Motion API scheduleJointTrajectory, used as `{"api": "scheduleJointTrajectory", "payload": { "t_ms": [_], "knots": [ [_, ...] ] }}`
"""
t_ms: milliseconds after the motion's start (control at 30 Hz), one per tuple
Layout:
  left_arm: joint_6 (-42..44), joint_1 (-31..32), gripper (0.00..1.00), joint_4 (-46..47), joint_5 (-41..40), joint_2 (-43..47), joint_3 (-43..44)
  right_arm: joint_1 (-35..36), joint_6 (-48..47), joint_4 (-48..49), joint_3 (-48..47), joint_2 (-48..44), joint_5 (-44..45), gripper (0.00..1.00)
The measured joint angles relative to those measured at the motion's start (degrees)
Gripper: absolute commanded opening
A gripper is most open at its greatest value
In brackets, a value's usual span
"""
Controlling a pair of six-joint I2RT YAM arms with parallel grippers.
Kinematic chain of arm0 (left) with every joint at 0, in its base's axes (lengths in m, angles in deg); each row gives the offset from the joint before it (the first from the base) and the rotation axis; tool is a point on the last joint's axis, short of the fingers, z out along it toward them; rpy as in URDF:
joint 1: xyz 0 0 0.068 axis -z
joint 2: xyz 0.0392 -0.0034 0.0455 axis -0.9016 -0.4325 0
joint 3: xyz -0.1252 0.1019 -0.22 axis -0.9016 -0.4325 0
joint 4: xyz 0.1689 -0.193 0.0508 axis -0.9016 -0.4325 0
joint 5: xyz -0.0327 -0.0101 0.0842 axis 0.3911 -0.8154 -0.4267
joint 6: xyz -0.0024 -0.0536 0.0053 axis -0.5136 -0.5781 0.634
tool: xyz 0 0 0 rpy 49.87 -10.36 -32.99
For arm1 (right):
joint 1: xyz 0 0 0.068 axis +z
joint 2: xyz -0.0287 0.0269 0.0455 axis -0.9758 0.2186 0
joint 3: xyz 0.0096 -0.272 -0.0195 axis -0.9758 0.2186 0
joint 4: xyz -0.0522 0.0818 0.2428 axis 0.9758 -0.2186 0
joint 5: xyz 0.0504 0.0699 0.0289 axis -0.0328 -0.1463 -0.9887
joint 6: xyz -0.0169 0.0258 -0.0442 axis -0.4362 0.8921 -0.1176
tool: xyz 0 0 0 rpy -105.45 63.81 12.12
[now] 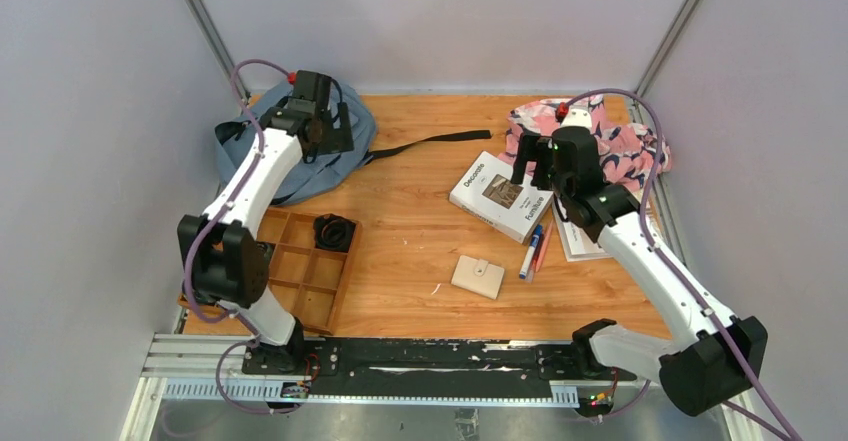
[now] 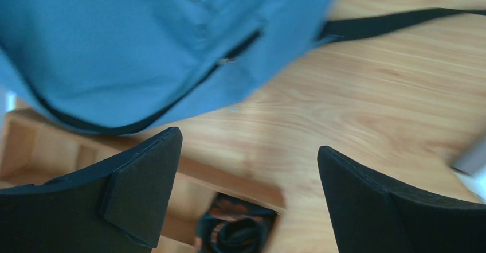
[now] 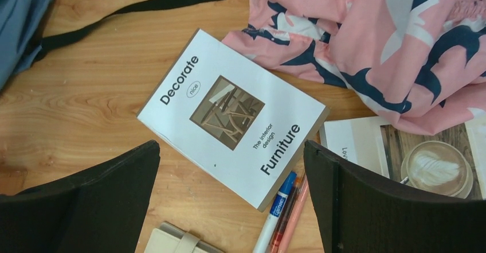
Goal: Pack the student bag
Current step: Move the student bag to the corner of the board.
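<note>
The left gripper will next move toward the dark zipper seam along the bag's near edge, then go down onto the seam beside the metal pull.
The grey-blue student bag (image 1: 262,153) lies at the far left of the table, its black strap (image 1: 430,143) trailing right. In the left wrist view the bag (image 2: 132,41) fills the top, with a dark zipper seam. My left gripper (image 1: 325,129) hovers over the bag's right edge, open and empty (image 2: 249,167). My right gripper (image 1: 535,169) hovers above the white "Decorate Furniture" book (image 1: 500,198), open and empty (image 3: 232,167). The book (image 3: 235,115) lies flat between and beyond its fingers.
A wooden divided tray (image 1: 300,266) at near left holds a black coiled item (image 1: 334,231). Pens (image 1: 535,251) and a beige wallet (image 1: 478,276) lie near the book. A pink-white-navy cloth (image 1: 610,136) sits far right, and a coffee-cover booklet (image 3: 401,155) lies beside it.
</note>
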Motion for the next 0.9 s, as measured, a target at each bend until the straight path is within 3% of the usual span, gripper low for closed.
{"api": "scheduleJointTrajectory", "payload": {
  "t_ms": [100, 267, 633, 700, 900],
  "knots": [
    [0.17, -4.52, 0.99, -2.16, -3.74, -5.03, 0.35, 0.0, 0.39, -0.79, 0.0, 1.62, -1.25, 1.0],
    [1.62, -9.79, 0.98, -3.87, -2.97, -12.63, 0.42, 0.0, 0.63, -0.81, 0.0, 3.61, -2.75, 1.0],
    [8.09, -10.29, 0.97, -4.7, -0.24, -24.7, 4.13, -0.02, 1.09, -0.92, -0.22, 9.11, -6.69, 1.0],
    [8.79, -10.29, 0.91, -4.5, 0.31, -26.05, 4.61, -0.02, 1.51, -1.03, -0.5, 9.77, -7.41, 0.99],
    [9.73, -10.29, 0.57, -3.82, 3.45, -28.61, 4.76, -0.04, 3.56, -1.66, -3.1, 12.92, -8.76, 0.97]
  ]
}}
